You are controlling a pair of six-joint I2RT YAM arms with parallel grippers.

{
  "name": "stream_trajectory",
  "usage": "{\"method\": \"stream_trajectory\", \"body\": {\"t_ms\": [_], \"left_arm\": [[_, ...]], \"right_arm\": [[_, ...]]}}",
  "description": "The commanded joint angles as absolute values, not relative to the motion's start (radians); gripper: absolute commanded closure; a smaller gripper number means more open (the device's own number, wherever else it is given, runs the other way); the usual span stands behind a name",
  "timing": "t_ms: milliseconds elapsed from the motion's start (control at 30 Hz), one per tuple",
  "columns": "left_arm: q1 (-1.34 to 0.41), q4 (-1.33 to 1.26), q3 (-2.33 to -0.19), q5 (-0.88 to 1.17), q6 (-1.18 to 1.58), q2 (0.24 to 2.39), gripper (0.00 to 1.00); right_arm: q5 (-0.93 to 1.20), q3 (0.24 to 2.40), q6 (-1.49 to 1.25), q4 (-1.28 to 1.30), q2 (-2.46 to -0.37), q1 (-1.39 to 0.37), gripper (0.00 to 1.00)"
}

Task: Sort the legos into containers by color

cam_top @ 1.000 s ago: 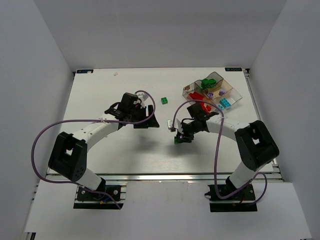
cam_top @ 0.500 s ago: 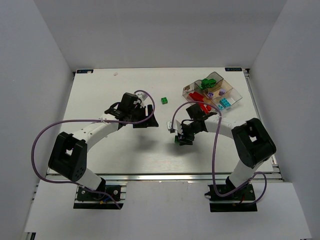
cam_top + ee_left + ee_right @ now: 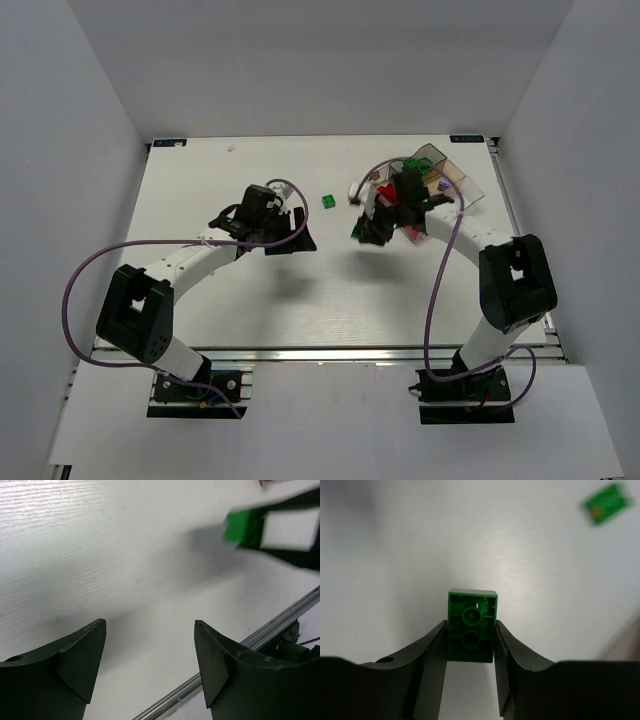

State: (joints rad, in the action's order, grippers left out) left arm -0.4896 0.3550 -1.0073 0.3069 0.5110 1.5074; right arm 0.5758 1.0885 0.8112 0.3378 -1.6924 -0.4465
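My right gripper carries this matching lego over the tray's green-lego section (image 3: 426, 159) next and releases it, as the section lies outward and to the gripper's right in the top view.
My right gripper (image 3: 470, 624) is shut on a green lego (image 3: 471, 625), whose hollow underside faces the wrist camera. From above, the right gripper (image 3: 363, 229) hangs over the table just left of the clear compartment tray (image 3: 468, 188), and the right arm covers much of that tray. Another small green lego (image 3: 328, 201) lies loose on the table further left; it shows blurred (image 3: 607, 502) at the top right of the right wrist view. My left gripper (image 3: 150, 630) is open over bare table, its fingers holding nothing. The held green lego (image 3: 241, 526) shows blurred at its upper right.
A purple cable (image 3: 372, 175) loops off the right arm above the table. The aluminium rail (image 3: 280, 622) of the table's edge runs past my left gripper. White walls enclose the table on three sides.
My right gripper has risen from the table's front middle with the green lego and swung back toward the tray. The left arm has barely moved.
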Motion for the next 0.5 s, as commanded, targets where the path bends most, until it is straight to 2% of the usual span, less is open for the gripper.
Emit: {"method": "stream_trajectory", "body": {"t_ms": [0,200,233,333,467], "left_arm": [[-0.491,0.311,-1.037,0.291,0.544,1.497,0.19],[-0.491,0.253,-1.055,0.313,0.569,1.542,0.18],[-0.491,0.244,-1.060,0.313,0.571,1.546,0.18],[-0.491,0.226,-1.074,0.318,0.583,1.569,0.18],[-0.491,0.216,-1.095,0.325,0.591,1.594,0.18]], "right_arm": [[0.568,1.253,0.528,0.253,-1.693,-0.347,1.00],[0.396,1.561,0.257,0.244,-1.842,-0.146,1.00],[0.309,1.604,0.232,0.255,-1.874,-0.134,1.00],[0.224,1.779,0.183,0.314,-1.995,-0.080,1.00],[0.183,1.934,0.178,0.327,-2.127,-0.026,1.00]]}}
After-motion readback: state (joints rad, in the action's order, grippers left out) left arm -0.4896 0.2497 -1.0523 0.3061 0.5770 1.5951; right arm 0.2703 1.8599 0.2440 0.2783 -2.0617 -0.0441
